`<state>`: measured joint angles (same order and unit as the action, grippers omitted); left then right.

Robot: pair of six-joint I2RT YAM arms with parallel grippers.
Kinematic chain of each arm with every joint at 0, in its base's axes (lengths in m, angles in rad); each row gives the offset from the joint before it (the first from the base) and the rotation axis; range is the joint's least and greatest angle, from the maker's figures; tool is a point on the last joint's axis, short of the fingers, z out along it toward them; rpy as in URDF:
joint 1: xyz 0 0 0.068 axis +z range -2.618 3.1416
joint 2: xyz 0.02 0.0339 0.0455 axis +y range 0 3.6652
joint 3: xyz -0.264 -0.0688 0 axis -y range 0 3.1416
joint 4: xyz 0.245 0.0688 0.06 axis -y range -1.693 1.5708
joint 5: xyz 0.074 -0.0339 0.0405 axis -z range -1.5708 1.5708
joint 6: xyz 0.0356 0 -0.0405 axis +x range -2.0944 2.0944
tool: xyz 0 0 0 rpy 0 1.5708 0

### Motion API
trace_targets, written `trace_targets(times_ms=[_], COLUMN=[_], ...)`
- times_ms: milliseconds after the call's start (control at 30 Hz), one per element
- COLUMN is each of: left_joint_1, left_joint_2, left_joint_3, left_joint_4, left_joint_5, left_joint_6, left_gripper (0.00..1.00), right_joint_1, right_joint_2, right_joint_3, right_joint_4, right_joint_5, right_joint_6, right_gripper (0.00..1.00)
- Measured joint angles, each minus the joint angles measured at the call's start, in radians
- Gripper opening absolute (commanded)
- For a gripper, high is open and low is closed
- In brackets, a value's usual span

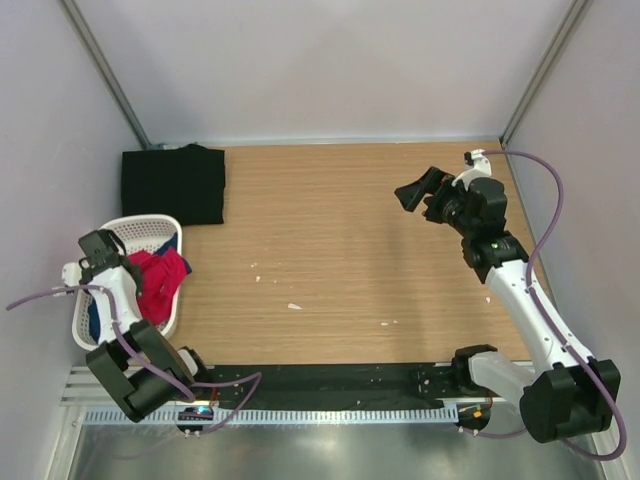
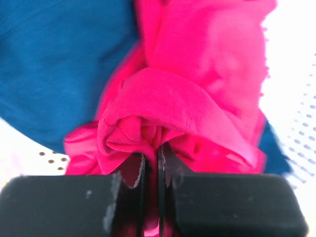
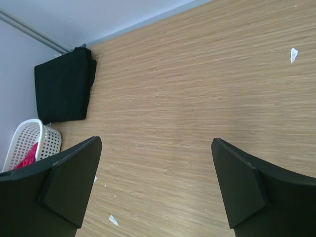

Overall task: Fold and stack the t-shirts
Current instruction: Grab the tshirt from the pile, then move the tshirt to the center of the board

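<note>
I will lift the fold out of the basket (image 1: 165, 228) with my left gripper, then bring it down over the bare middle of the table and let go, because that wood is clear.
A crumpled red t-shirt (image 1: 160, 280) (image 2: 187, 98) lies in the white mesh basket (image 1: 165, 228) on top of a dark blue t-shirt (image 2: 54, 64) (image 1: 93, 318). My left gripper (image 2: 151, 155) (image 1: 128, 262) is down in the basket, shut on a fold of the red t-shirt. A black t-shirt (image 1: 174, 184) (image 3: 61, 85) lies folded at the table's far left. My right gripper (image 3: 155, 185) (image 1: 418, 192) hangs open above the right half of the table with nothing in it.
The basket's rim (image 3: 30, 129) also shows in the right wrist view. Small white scraps (image 1: 294, 306) (image 3: 293, 54) dot the wooden table (image 1: 350, 250). Grey walls close in the back and both sides. A black rail (image 1: 330, 378) runs along the near edge.
</note>
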<state>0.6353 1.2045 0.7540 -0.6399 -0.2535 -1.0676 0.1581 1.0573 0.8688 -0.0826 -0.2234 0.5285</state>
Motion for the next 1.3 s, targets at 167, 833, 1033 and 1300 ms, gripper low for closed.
trace_targets(times_ms=[167,833,1033,1300], left_joint_1=[-0.010,-1.016,-1.319,-1.353], left_joint_2=[-0.095,0.287,0.475,0.441], left_joint_3=[0.179,1.353,1.439,0.902], left_joint_4=[-0.034,-0.135,-0.123,-0.027], left_joint_5=[0.062,0.112,0.093,0.086], left_joint_6=[0.113,0.554,0.616,0.533], left_gripper=[0.00,0.00,0.00,0.01], right_joint_1=[0.000,0.002,0.002,-0.001], right_joint_2=[-0.002,-0.077,-0.162,-0.334], right_joint_3=[0.004,0.079,0.165,0.175], right_joint_4=[-0.005,-0.365,-0.534,-0.534], right_joint_5=[0.000,0.506,0.630,0.584], right_joint_6=[0.000,0.089,0.099,0.027], right_gripper=[1.00,1.00,1.00,1.00])
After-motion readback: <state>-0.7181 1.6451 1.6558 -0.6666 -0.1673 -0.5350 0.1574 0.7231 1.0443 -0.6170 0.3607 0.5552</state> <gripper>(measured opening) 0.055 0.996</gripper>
